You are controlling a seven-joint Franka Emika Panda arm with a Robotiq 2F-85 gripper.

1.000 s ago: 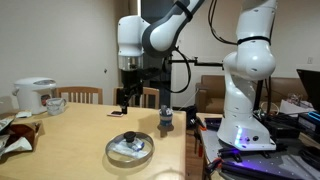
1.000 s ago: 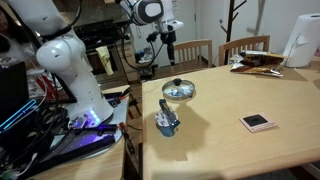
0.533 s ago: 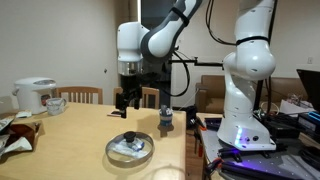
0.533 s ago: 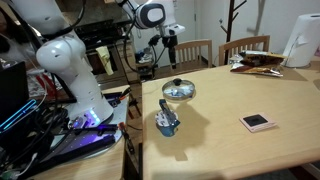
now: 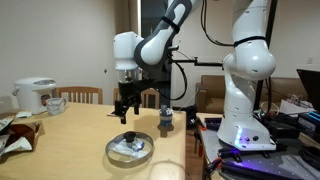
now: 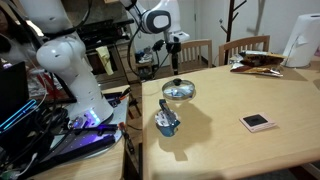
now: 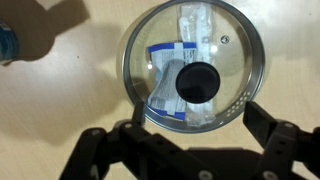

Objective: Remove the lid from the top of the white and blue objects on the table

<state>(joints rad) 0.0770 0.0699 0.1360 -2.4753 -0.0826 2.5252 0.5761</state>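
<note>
My open gripper lowers next over the dark centre knob (image 5: 130,136) (image 7: 198,82) below it, one finger to each side, and closes on it.
The round glass lid (image 7: 195,65) with a metal rim and dark centre knob lies flat on the wooden table (image 7: 70,95). Under it lie the white and blue packets (image 7: 185,60), seen through the glass. The lid also shows in both exterior views (image 5: 130,149) (image 6: 178,91). My gripper (image 7: 190,120) is open and empty, hanging above the lid with a finger on each side of its near rim. In both exterior views the gripper (image 5: 125,112) (image 6: 177,66) is well above the lid.
A small blue cup with a white top (image 5: 166,120) (image 6: 166,119) stands near the lid; it shows blurred in the wrist view (image 7: 8,42). A white cooker (image 5: 34,95), a mug (image 5: 56,103), wrappers (image 5: 14,135), a small pink-edged box (image 6: 258,122) and chairs (image 6: 244,48) are around.
The arm has come down a little toward the lid, the gripper staying open. The lid and packets have not moved.
</note>
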